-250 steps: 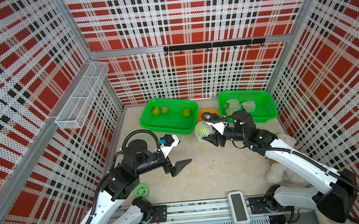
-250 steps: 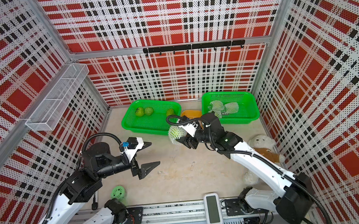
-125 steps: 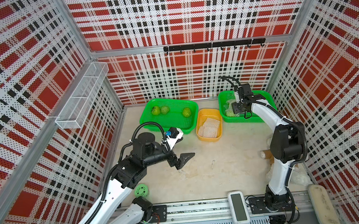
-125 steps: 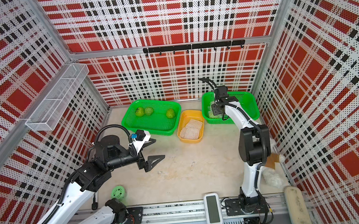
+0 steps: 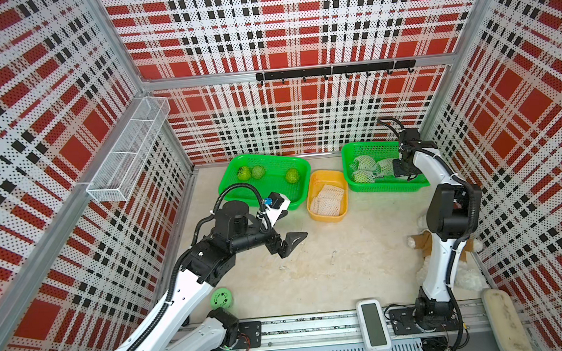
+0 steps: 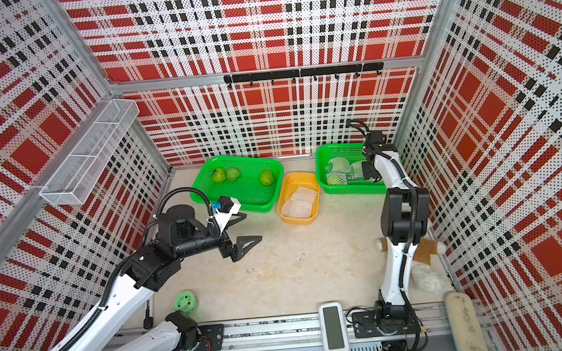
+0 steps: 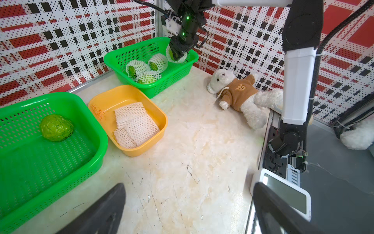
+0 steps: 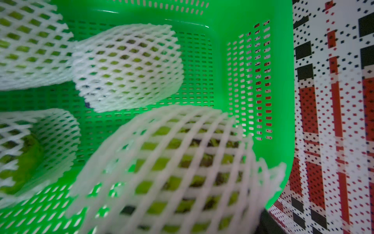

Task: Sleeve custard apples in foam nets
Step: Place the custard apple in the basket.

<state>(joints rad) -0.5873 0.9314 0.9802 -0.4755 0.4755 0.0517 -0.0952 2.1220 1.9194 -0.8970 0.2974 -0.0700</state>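
Note:
My right gripper lowers the held custard apple next onto the free spot of the basket's bottom below it, beside the sleeved custard apples, and releases it there.
Three bare custard apples (image 5: 258, 172) lie in the left green basket (image 5: 261, 158); one of these custard apples (image 7: 56, 127) shows in the left wrist view. Flat foam nets (image 5: 327, 198) are stacked in the yellow tray (image 5: 324, 174). Three sleeved custard apples (image 7: 148, 77) rest in the right green basket (image 5: 386, 186). My right gripper (image 5: 401, 168) is down in that basket's far end, shut on another sleeved custard apple (image 8: 182, 172). Above the bare table, near the left basket, my left gripper (image 7: 188, 208) stands wide open and holds nothing.
A white plush bear (image 7: 238, 95) lies by the right arm's base. A small green holed ball (image 5: 221, 298) sits near the left arm. A white device (image 5: 373, 325) lies on the front rail. A wire shelf (image 5: 130, 150) hangs on the left wall.
My right arm has swung from mid-table back to the right basket, carrying the sleeved custard apple. My left gripper has drifted slightly toward the trays, still open.

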